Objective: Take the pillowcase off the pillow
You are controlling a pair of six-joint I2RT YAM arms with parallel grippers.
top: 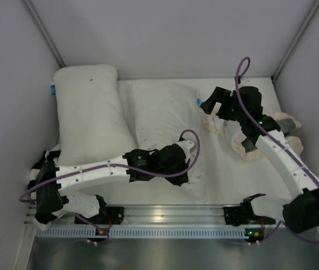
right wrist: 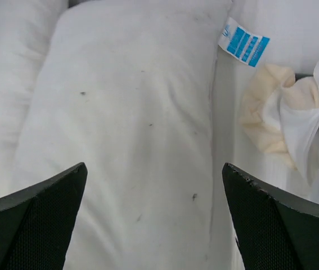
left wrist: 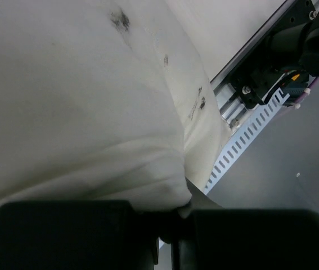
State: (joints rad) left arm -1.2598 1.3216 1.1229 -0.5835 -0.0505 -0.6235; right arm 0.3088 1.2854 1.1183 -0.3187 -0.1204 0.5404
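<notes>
My left gripper slides outward next, pushing the pillow's fold toward the far wall (top: pixel 173 63) before releasing it. That wall stands outward of the gripper, past the pillow (top: pixel 162 118).
The pillow (top: pixel 162 118), white with tiny dark specks and a blue tag (right wrist: pixel 243 42) at its far end, lies in the middle of the table. My left gripper (top: pixel 176 164) is shut on a fold of the pillow (left wrist: pixel 91 101) at its near end; the left wrist view shows white cloth pinched between the jaws (left wrist: pixel 173 216). My right gripper (top: pixel 212 105) hangs open over the far end of the pillow (right wrist: pixel 131 129), with nothing between its fingers (right wrist: pixel 154 169). The pillowcase (top: pixel 239 147) lies crumpled to the right, off the pillow, partly under my right arm; its cream trim (right wrist: pixel 269 112) shows beside the tag.
A second white pillow (top: pixel 86 112) with one dark speck lies along the left wall, touching the first. A metal rail (top: pixel 165 216) runs along the near table edge. Walls close in the left, far and right sides.
</notes>
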